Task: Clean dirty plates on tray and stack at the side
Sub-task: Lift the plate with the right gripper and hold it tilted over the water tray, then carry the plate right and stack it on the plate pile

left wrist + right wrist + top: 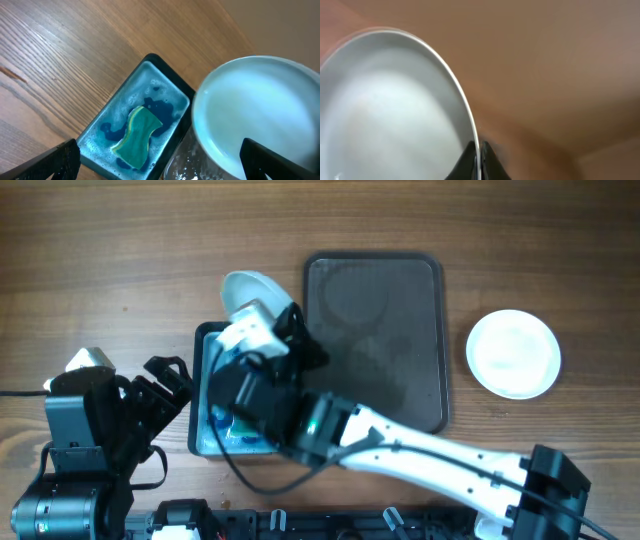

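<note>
The robot's right gripper will swing across the tray (376, 340) and go down to release, because the resting white plate (514, 354) is below it and to its right in the overhead view.
A white plate (247, 288) hangs tilted over the far end of the blue basin (208, 348), with my right gripper (260, 315) shut on its rim. The right wrist view shows both fingertips (469, 159) pinching the thin edge of that plate (390, 105). In the left wrist view the same plate (260, 107) shows clean and white at the right. My left gripper (160, 162) is open and holds nothing, its fingers (62, 159) wide apart above the basin (100, 125). The dark brown tray (376, 340) lies bare. A white plate (513, 353) rests on the table to its right.
A green sponge (137, 137) lies in blue soapy water inside the basin. My right arm (420, 455) stretches across the front of the table from the lower right. The left arm's base (75, 450) stands at the lower left. Wooden table all round.
</note>
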Tool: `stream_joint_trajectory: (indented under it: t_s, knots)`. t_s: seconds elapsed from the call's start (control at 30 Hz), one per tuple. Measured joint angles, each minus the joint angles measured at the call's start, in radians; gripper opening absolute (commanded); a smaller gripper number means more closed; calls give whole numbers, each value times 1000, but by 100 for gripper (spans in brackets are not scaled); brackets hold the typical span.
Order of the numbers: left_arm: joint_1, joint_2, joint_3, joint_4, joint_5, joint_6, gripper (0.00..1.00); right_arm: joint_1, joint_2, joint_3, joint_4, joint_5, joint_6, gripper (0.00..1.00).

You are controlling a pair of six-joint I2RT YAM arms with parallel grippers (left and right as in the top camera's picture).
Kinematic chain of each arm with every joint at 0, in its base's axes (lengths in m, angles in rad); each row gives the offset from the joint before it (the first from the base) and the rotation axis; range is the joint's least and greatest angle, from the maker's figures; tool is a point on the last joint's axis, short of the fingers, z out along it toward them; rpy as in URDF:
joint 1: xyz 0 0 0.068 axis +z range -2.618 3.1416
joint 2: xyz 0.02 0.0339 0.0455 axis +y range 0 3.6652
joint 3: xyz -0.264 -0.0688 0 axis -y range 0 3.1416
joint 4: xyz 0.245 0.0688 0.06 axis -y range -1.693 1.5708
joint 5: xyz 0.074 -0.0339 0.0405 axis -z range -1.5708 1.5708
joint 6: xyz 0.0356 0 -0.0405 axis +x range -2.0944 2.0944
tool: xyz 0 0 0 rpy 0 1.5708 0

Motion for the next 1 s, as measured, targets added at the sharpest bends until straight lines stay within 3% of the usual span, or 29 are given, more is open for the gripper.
stream_joint_trajectory:
  t_s: [0.1,0.23,0.43,0.6,0.77,1.0]
  knots:
    - [0,0,0,-1,0,0,100,-104,2,-1,-92,-275,232,4]
    - [0,0,0,0,0,0,100,-277,-1,-1,-117,-631,435,4]
    - [0,0,0,0,0,0,100,-629,-141,-3,-224,-1028,556,4]
    - [0,0,0,0,0,0,100,-1016,-316,1,-432,-1173,582,4]
    - [0,0,0,0,0,0,100,-1385,-329,-8,-600,-1217,555,4]
    - [0,0,0,0,0,0,100,-1667,-231,-140,-610,-1230,522,4]
